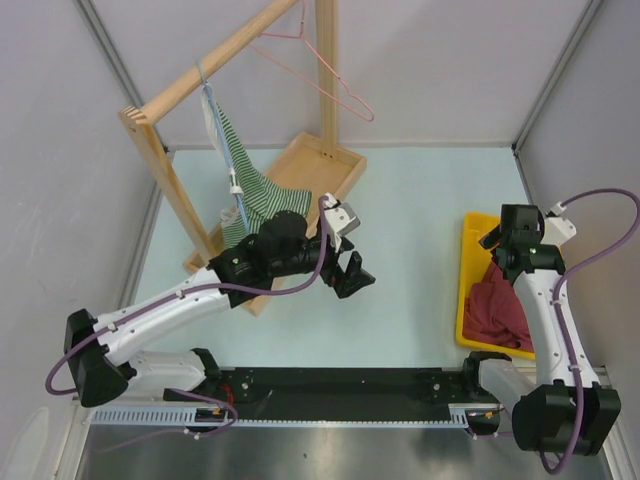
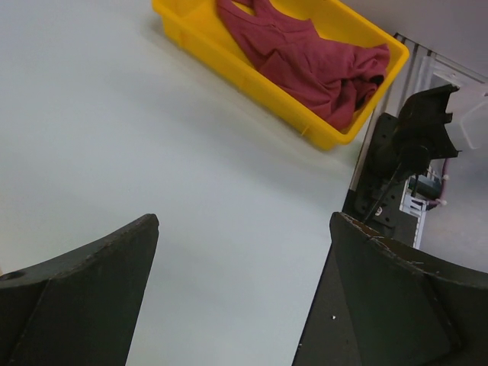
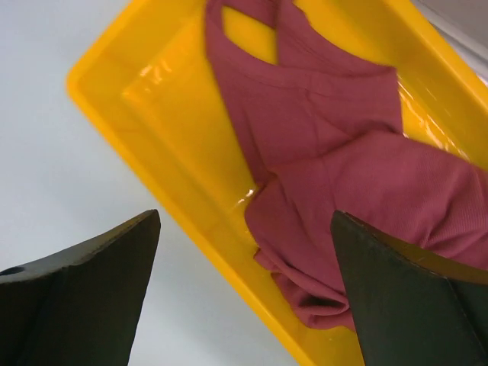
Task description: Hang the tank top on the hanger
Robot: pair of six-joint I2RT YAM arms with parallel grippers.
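Note:
The tank top is crumpled inside the bin, below and back from my open fingers, so I should move my right gripper down and back onto the cloth's middle fold [image 1: 495, 298] [image 3: 316, 198] next.
The maroon tank top [image 1: 503, 310] lies crumpled in a yellow bin [image 1: 470, 290] at the right; it also shows in the left wrist view [image 2: 305, 57] and the right wrist view [image 3: 343, 160]. The pink wire hanger [image 1: 318, 72] hangs on the wooden rail [image 1: 215, 58] at the back. My left gripper [image 1: 352, 275] is open and empty over the middle of the table [image 2: 245, 229]. My right gripper [image 3: 244, 229] is open and empty above the bin's near-left wall; in the top view the right gripper [image 1: 500, 245] sits over the bin's far end.
A wooden rack with a tray base [image 1: 310, 165] stands at the back left. A green-and-white striped garment [image 1: 245, 185] hangs on a pale hanger from the rail. Grey walls enclose the table. The right arm's base [image 2: 412, 152] shows in the left wrist view.

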